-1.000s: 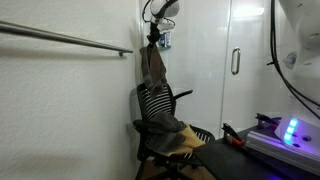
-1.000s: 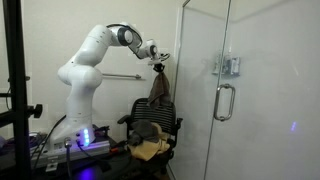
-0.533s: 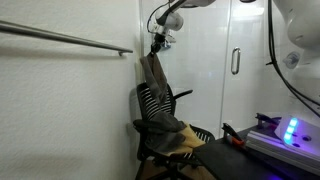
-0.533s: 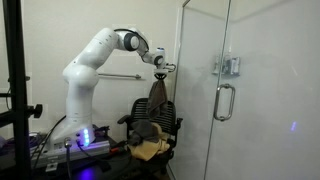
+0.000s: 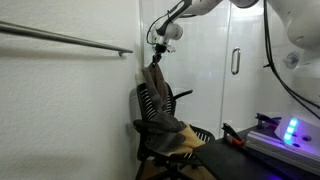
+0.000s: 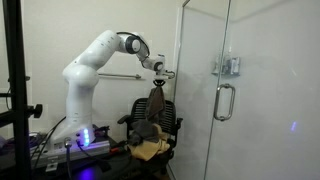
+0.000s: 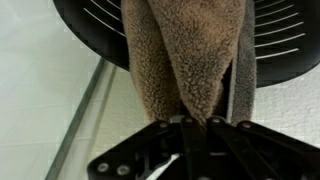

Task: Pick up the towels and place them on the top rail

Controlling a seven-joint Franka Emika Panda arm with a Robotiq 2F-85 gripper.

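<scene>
Next, my gripper will edge toward the glass shower door, high over the black mesh chair back, and release the towel, since the chair lies below to catch it.
My gripper (image 5: 155, 60) (image 6: 161, 84) (image 7: 198, 122) is shut on the top of a grey-brown towel (image 5: 152, 85) (image 6: 158, 97) (image 7: 185, 60), which hangs straight down in front of the black mesh chair back (image 5: 155, 103) (image 7: 285, 35). More towels lie heaped on the chair seat, a dark one (image 5: 163, 128) (image 6: 148, 130) over a mustard-tan one (image 5: 185, 148) (image 6: 150, 149). The top rail (image 5: 65, 39) (image 6: 120, 76) is a long silver bar on the wall, about level with my gripper and off to its side.
A glass shower door with a vertical handle (image 5: 235, 61) (image 6: 225, 101) stands beside the chair. The robot base with its blue light (image 5: 290, 131) (image 6: 85, 139) sits close to the chair. White walls close in behind.
The gripper has come down to the rail's height with the towel. The towel now hangs lower, against the chair back.
</scene>
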